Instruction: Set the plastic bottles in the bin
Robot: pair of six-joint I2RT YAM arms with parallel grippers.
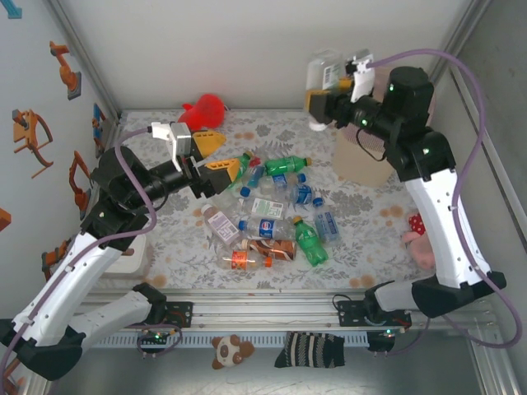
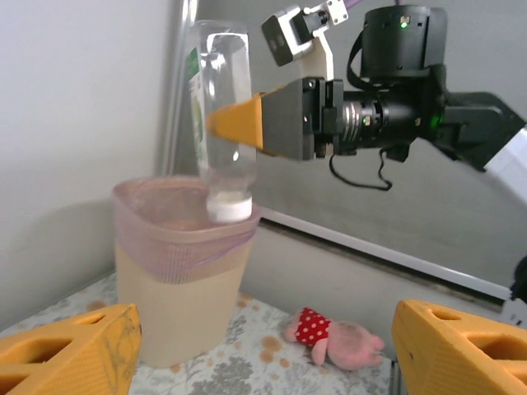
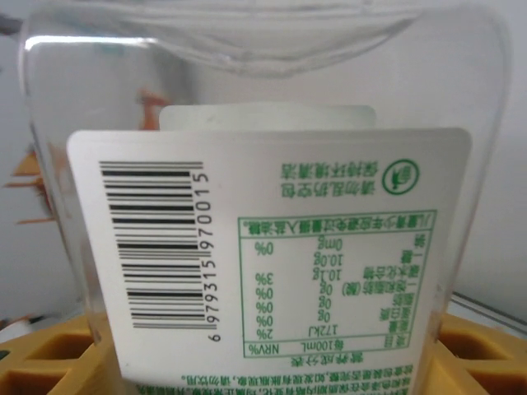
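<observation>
My right gripper moves over the opening of the mesh bin (image 1: 356, 164) next and lowers inside to release the clear bottle, since the bottle is still held high up and short of the bin.
My right gripper (image 1: 318, 96) is shut on a clear plastic bottle (image 1: 323, 76) with a white label (image 3: 263, 247). It holds the bottle cap-down, and the white cap (image 2: 228, 206) hangs high up and still short of the beige-pink mesh bin (image 2: 177, 284) at the back right. The bin (image 1: 356, 164) is partly hidden under the right arm. Several more bottles lie in a pile mid-table, among them green ones (image 1: 286, 164) (image 1: 310, 241) and a blue-labelled one (image 1: 263, 226). My left gripper (image 1: 230, 155) hovers open at the pile's left edge, its yellow fingers (image 2: 74, 354) empty.
A red plush toy (image 1: 204, 111) sits at the back left. A pink plush in a red dotted dress (image 2: 333, 337) lies right of the bin by the side wall. A flat white box (image 1: 132, 257) rests at the table's left front. Walls close in on three sides.
</observation>
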